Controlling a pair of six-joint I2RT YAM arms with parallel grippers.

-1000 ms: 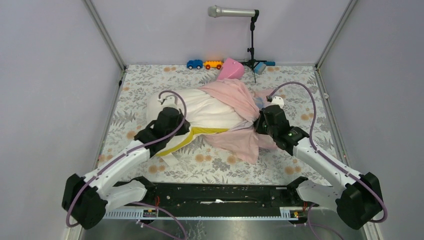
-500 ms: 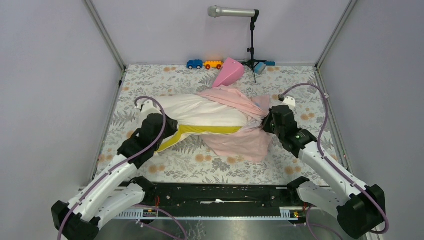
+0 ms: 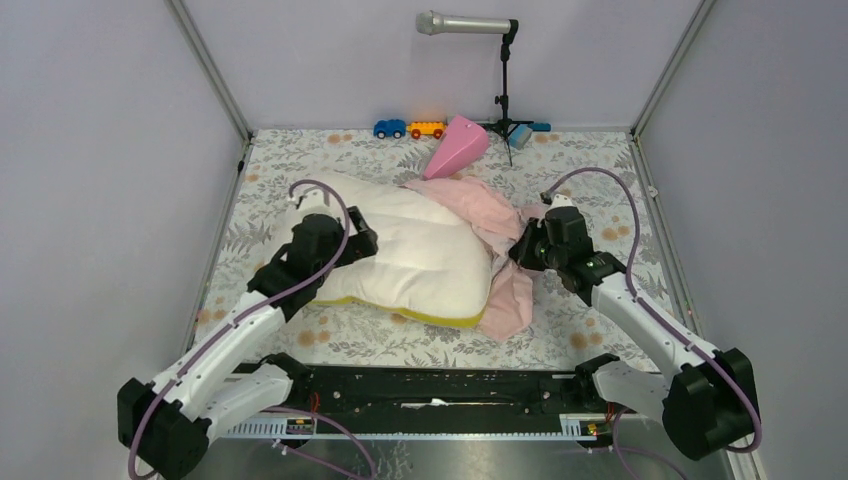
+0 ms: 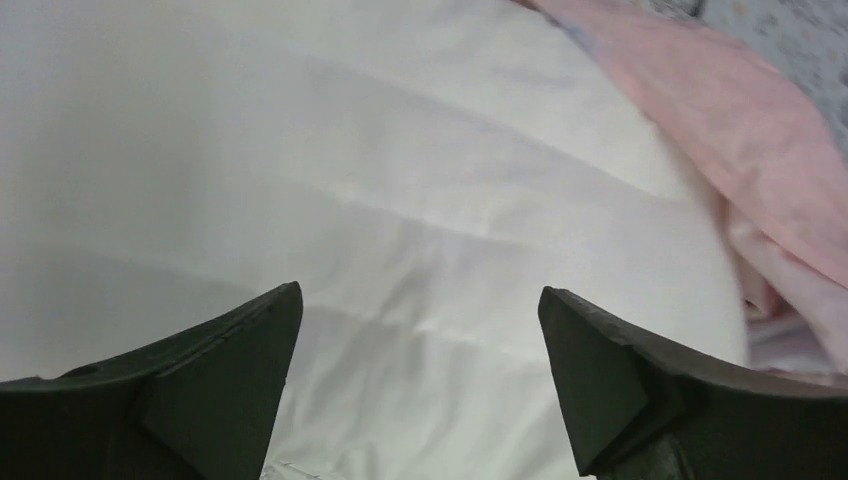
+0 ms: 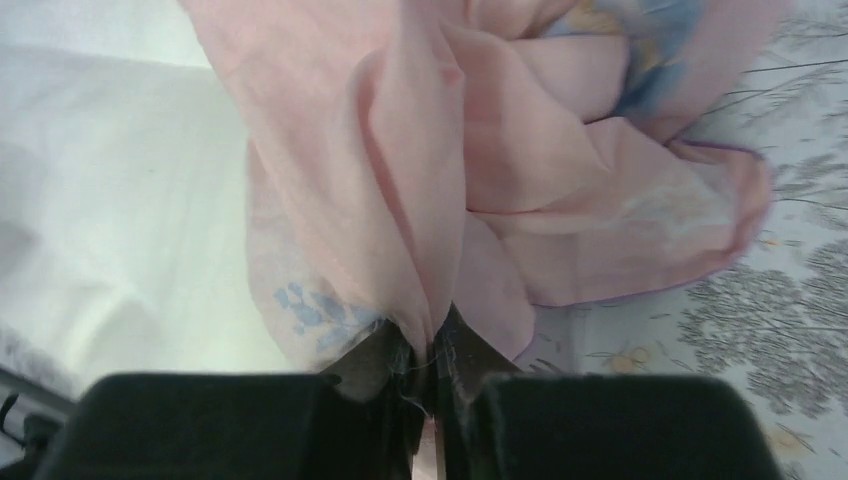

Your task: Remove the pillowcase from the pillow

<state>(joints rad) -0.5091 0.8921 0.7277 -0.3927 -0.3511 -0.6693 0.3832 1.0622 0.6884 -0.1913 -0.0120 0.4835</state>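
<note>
My left gripper lowers and draws back next onto the pillow's near part by the yellow band (image 3: 430, 316), as that part lies below it and nearer my base.
The white quilted pillow (image 3: 420, 250) lies flat mid-table, its yellow band (image 3: 430, 316) along the near edge. The pillowcase (image 3: 490, 212), pale pink side out, is bunched against the pillow's right end and trails down toward the front (image 3: 510, 300). My left gripper (image 3: 357, 245) hovers open over the pillow's left part; in the left wrist view the gripper (image 4: 420, 310) has only white pillow (image 4: 400, 180) between its spread fingers, with the pillowcase (image 4: 760, 130) at the upper right. My right gripper (image 3: 520, 250) is shut on a pinched fold of the pillowcase (image 5: 520, 150), with the gripper (image 5: 437, 345) beside the pillow (image 5: 100, 200).
A stiff pink wedge (image 3: 455, 145) leans at the back, beside a blue toy car (image 3: 390, 128) and an orange one (image 3: 427, 129). A microphone stand (image 3: 503, 85) and a blue block (image 3: 520, 136) stand at the back right. Floral cloth (image 3: 600, 330) covers the table; walls close both sides.
The left gripper let go of the pillow and opened wide. The pillow, stretched between the arms before, dropped flat onto the table. The right gripper kept the pillowcase and shifted slightly left.
</note>
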